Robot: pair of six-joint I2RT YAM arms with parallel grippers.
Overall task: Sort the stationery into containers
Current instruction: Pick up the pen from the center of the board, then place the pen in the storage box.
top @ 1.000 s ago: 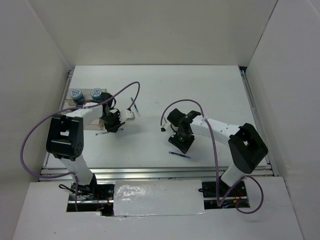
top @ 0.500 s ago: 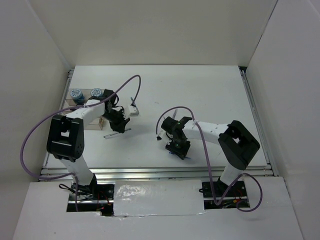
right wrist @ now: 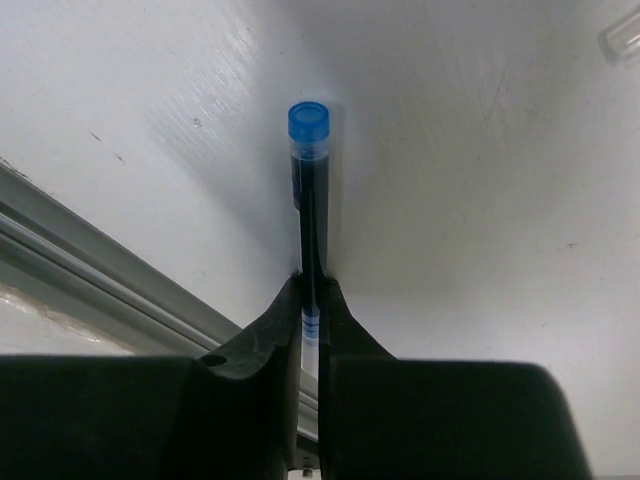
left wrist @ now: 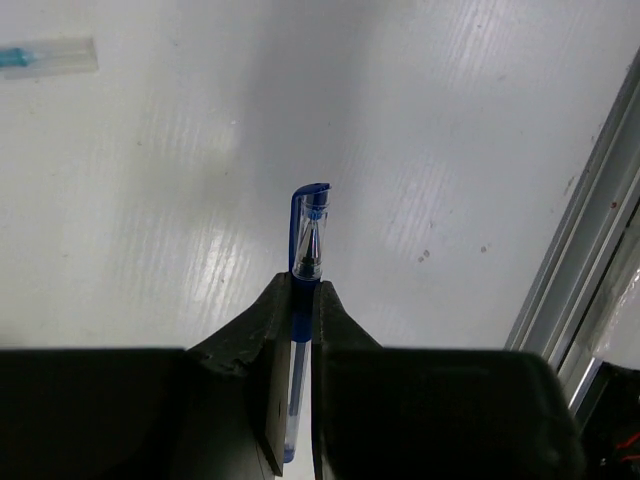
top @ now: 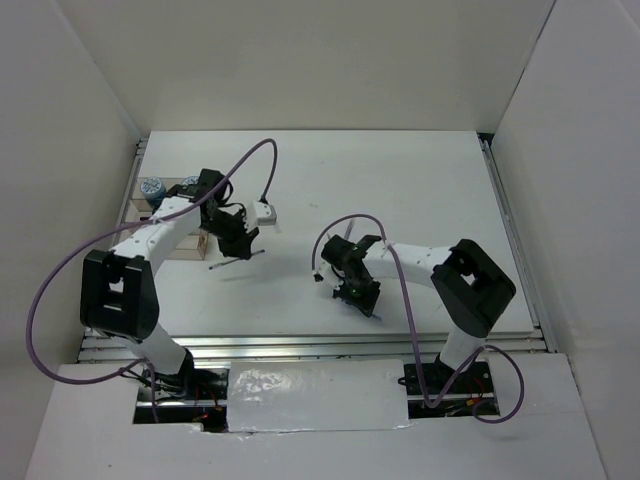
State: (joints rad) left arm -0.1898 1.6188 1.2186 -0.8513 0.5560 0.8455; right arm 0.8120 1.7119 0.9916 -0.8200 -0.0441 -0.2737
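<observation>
I need to move my left gripper to the left in the top view next, over the clear organizer box (top: 145, 207), and release the pen, because it hangs outside that box.
My left gripper (top: 236, 248) is shut on a thin blue pen (left wrist: 308, 238), which sticks out past the fingertips above the white table; in the top view this pen (top: 232, 262) shows just below the gripper. My right gripper (top: 358, 292) is shut on another thin pen with a blue end cap (right wrist: 308, 122), low over the table near the front rail. The clear organizer box with tan edges (top: 186, 248) sits at the left, partly hidden by my left arm. Two round blue-white tubs (top: 152, 188) (top: 190, 183) stand at its far end.
A metal rail runs along the table's near edge (top: 300, 343) and shows in the left wrist view (left wrist: 590, 230) and the right wrist view (right wrist: 80, 250). A clear pen part (left wrist: 45, 58) lies on the table. White walls enclose the table.
My right gripper has moved left and down over the pen near the front edge and shut on it. My left arm has risen with its pen, shifting slightly right.
</observation>
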